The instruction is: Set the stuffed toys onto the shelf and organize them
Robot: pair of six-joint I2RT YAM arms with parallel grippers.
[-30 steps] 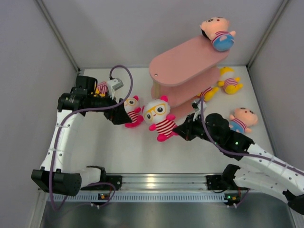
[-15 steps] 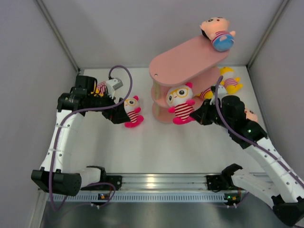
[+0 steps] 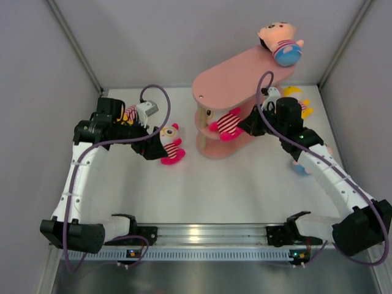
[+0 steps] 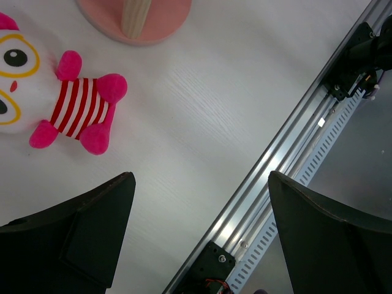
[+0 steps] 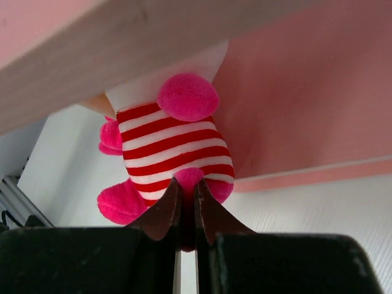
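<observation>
I need to push outward with my right gripper next and bring the hot pink toy deeper over the shelf's middle board, because its striped body still sticks out past the shelf's top board.
The pink three-tier shelf stands at the back centre. My right gripper is shut on a limb of a hot pink toy in a striped shirt. It holds the toy between the tiers, its head hidden under the top board. In the right wrist view the fingers pinch a pink limb of this toy under the board. My left gripper is open beside a second hot pink toy, which lies left of the fingers in the left wrist view. A peach-headed toy lies on the top board.
A yellow toy lies to the right of the shelf, partly behind my right arm. Another toy lies half hidden under the right forearm. A striped toy lies behind my left arm. Grey walls close in both sides. The aluminium rail runs along the near edge.
My right arm has carried the hot pink toy from the middle of the table up and back into the shelf, between its tiers. The left arm has not moved.
</observation>
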